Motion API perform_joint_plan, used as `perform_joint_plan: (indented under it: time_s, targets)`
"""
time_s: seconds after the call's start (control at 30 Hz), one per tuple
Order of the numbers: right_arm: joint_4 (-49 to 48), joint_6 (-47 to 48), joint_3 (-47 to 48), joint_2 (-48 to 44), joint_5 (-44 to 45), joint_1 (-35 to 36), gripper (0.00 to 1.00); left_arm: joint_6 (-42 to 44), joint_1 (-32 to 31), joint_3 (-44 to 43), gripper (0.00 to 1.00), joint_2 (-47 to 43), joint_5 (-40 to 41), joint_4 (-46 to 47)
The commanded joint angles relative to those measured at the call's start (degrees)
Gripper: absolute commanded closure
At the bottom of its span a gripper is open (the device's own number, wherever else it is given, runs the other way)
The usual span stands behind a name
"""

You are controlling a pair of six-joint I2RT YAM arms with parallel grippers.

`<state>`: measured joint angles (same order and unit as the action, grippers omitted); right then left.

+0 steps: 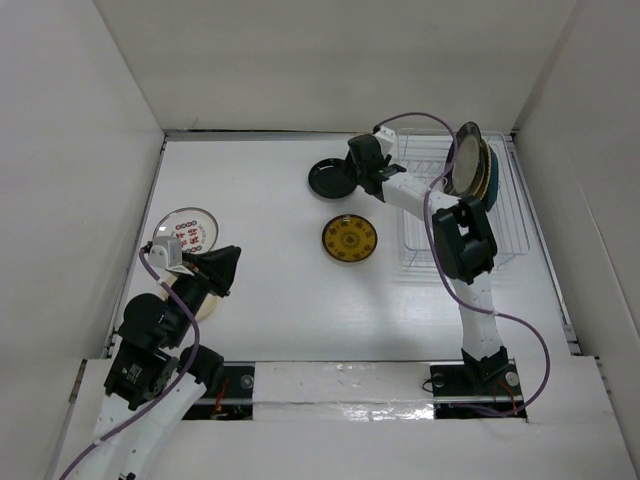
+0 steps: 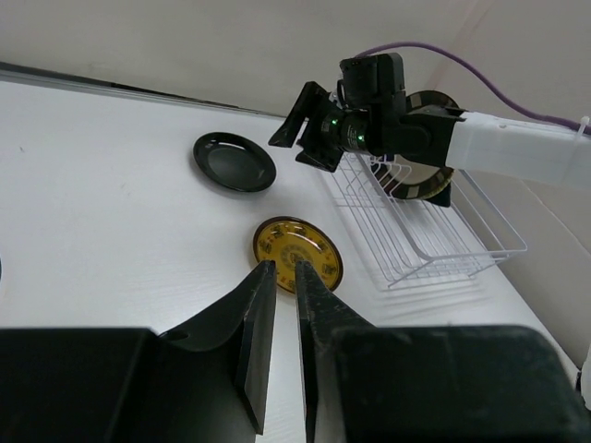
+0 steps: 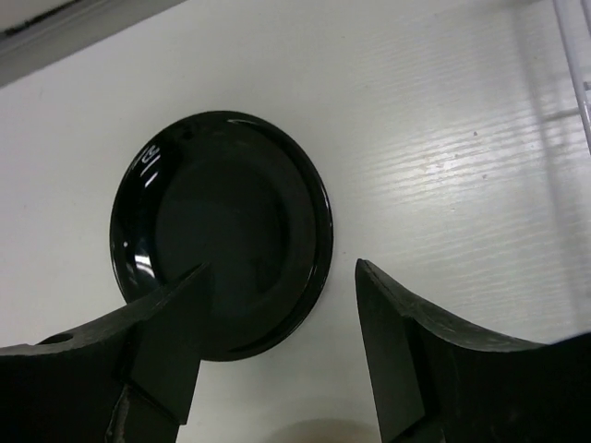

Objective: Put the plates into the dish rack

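The black plate's rack-side rim (image 1: 352, 187) (image 3: 319, 279) is between and below my right gripper's open fingers, which hang above the plate and the bare table. My right gripper will lower onto that rim next and close.
A glossy black plate (image 1: 330, 180) (image 3: 222, 231) lies flat at the back of the table. My right gripper (image 1: 366, 168) (image 3: 279, 268) hovers open over its right rim, one finger above the plate and the other above bare table. A yellow-patterned plate (image 1: 349, 239) (image 2: 297, 251) lies in the middle. The white wire dish rack (image 1: 500, 225) (image 2: 434, 249) stands at the right, with a few plates (image 1: 470, 160) upright at its far end. My left gripper (image 1: 222, 268) (image 2: 284, 268) is low at the left, its jaws a narrow gap apart with nothing between them.
A white plate with red marks (image 1: 188, 230) lies at the left beside my left arm. A cream plate (image 1: 208, 303) peeks out from under that arm. White walls close in the table on three sides. The right arm's purple cable (image 1: 430, 200) loops over the rack.
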<state>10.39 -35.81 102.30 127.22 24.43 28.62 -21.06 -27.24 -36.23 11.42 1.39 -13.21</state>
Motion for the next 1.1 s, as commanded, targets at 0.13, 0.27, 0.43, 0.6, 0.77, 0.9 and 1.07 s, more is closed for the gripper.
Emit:
perform_joint_plan:
  time_s: [0.13, 0.27, 0.43, 0.6, 0.77, 0.9, 1.07]
  targets:
    - [-1.87, -11.47, 1.14, 2.94, -2.44, -1.90, 0.35, 0.58, 0.17, -0.69, 0.88, -1.66, -1.04, 2.58]
    - [-2.30, -13.75, 1.24, 5.05, -5.09, -1.90, 0.38, 0.76, 0.17, -0.69, 0.87, -2.10, -1.04, 2.49]
    - [-2.48, -16.57, 1.50, 6.37, -6.67, -2.52, 0.43, 0.76, 0.17, -0.69, 0.87, -2.10, -2.79, 2.58]
    - [-4.50, -18.94, 2.11, 8.66, -11.76, -3.05, 0.57, 0.84, 0.17, -0.77, 0.87, -2.19, -2.62, 2.49]
    - [-8.45, -20.61, -1.22, 8.31, -14.32, -3.05, 0.90, 0.84, 0.17, -0.86, 0.88, -2.19, -2.53, 2.49]
    - [-13.11, -19.12, -3.51, 4.10, -12.39, -1.91, 1.00, 0.84, 0.17, -0.77, 0.88, -2.10, -2.88, 2.58]
    - [-21.81, -15.52, -7.29, -2.75, -11.77, 0.64, 1.00, 0.84, 0.17, -0.77, 0.88, -2.10, -2.88, 2.58]
